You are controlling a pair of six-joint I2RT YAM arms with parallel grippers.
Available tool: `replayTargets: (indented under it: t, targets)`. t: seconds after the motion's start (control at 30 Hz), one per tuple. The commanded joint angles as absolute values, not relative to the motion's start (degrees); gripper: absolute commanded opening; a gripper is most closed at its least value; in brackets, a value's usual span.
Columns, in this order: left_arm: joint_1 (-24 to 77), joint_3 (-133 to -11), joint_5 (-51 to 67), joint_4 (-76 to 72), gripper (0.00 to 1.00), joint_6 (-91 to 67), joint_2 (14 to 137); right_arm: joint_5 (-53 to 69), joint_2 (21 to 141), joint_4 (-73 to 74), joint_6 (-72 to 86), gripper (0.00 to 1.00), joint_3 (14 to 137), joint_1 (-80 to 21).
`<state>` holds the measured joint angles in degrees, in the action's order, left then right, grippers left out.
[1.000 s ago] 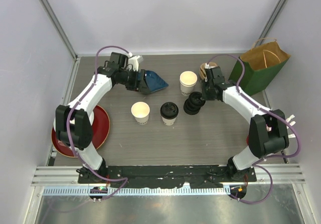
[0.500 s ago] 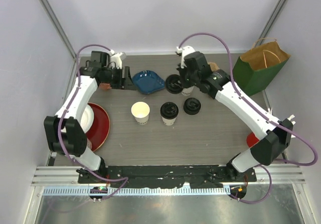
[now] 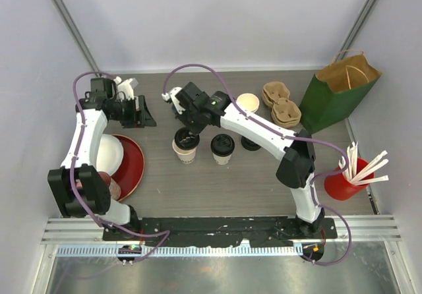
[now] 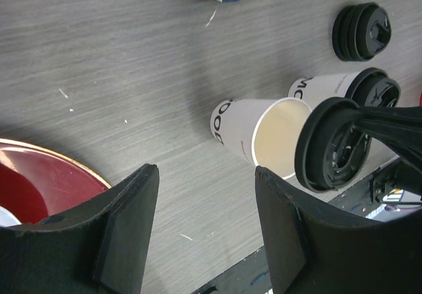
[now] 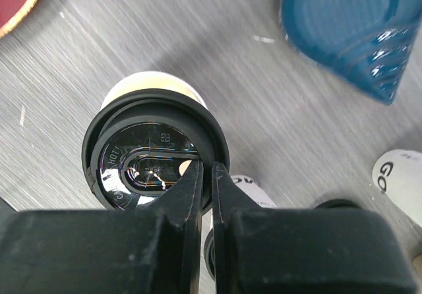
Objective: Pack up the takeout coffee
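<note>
The robot's right gripper is just above the open cup's opening, and the cup's rim still shows past the lid, so it needs to lower the lid squarely onto the cup next and release it.
Three cream paper cups stand on the table. An open one [image 3: 185, 151] at centre-left has a black lid [image 3: 186, 138] tilted over its mouth, and my right gripper [image 3: 188, 130] is shut on that lid's rim. In the right wrist view the lid [image 5: 155, 150] covers most of the cup [image 5: 153, 83], with the gripper [image 5: 206, 169] pinching its edge. A lidded cup [image 3: 223, 147] stands just right of it. Another open cup [image 3: 248, 102] is farther back. My left gripper [image 3: 145, 113] hangs open and empty at the back left; its view shows the open cup [image 4: 254, 132] and the held lid [image 4: 333, 146].
A stack of black lids [image 3: 249, 142] lies right of the lidded cup. Cardboard carriers [image 3: 281, 104] and a green paper bag [image 3: 339, 86] are at the back right. A red cup of straws [image 3: 344, 183] stands at right. A red plate [image 3: 132, 165] lies at left, a blue dish [image 5: 356, 30] behind the cups.
My right arm swung left across the table with a black lid from the stack and now holds it over the left open cup. My left arm drew back to the left.
</note>
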<state>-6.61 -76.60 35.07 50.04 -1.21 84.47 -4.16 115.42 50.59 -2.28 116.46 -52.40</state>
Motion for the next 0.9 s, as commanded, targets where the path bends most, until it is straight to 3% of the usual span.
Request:
replayTargets:
  t: [0.0, 0.87]
  targets:
    - [-6.4, -75.7, 35.0, 50.5, 0.64, -0.3, 82.0, -3.8, 114.9, 56.4, -3.7, 0.01, 121.0, -53.1]
    - [-6.4, -74.2, 35.9, 49.0, 0.64, -0.3, 82.4, -1.8, 122.0, 51.2, -4.7, 0.01, 121.4, -53.8]
